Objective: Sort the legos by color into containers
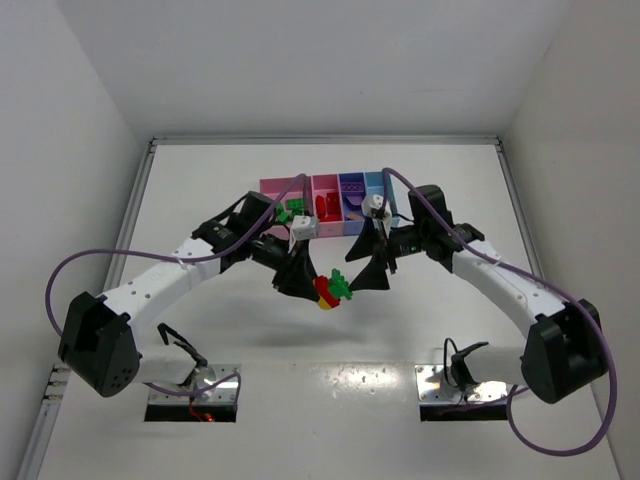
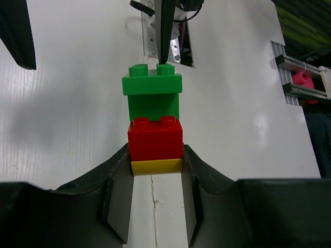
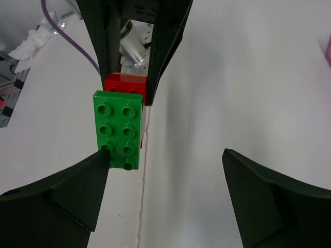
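Note:
Bare tabletop before the wide pink bin lies below my left gripper, so next I need to move it left in the top view and down to release.
My left gripper [image 1: 305, 280] [image 2: 156, 155] is shut on a stacked lego clump [image 1: 330, 290] held above the table, in front of the bins. The fingers clamp its yellow bottom brick [image 2: 156, 166] and red middle brick [image 2: 155, 139]. A green brick [image 2: 152, 93] sticks out at the top. My right gripper [image 1: 365, 275] [image 3: 165, 155] is open and faces the clump. One fingertip [image 3: 101, 160] is at the green brick's [image 3: 118, 129] end, the other is far to the side. The four joined bins stand behind: wide pink [image 1: 272, 188], narrow pink [image 1: 325, 182], purple-blue [image 1: 351, 182], light blue [image 1: 374, 182].
Green legos [image 1: 293, 212] lie in the wide pink bin, a red one [image 1: 326, 207] in the narrow pink bin and a purple one [image 1: 352, 208] in the purple-blue bin. The right arm covers part of the light blue bin. White walls enclose the table on three sides.

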Motion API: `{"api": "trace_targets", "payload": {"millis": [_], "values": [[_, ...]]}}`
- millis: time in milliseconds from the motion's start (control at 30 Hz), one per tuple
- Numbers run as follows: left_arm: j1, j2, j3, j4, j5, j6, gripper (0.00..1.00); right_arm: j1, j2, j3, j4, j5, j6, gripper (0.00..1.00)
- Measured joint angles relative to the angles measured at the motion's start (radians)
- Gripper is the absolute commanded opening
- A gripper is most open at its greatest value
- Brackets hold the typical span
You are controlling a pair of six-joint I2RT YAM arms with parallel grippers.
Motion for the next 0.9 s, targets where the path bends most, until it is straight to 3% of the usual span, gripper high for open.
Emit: {"api": "trace_targets", "payload": {"millis": [467,900], "values": [[0.003,-0.001,0.000,-0.046,0.041,0.007,0.00,0.072,0.024,0.039,-0.095,-0.030,-0.034,0.88],[0.029,-0.013,-0.027,0.016,-0.032,0.000,0.00,0.092,0.024,0.070,-0.102,-0.123,0.023,0.84]]}}
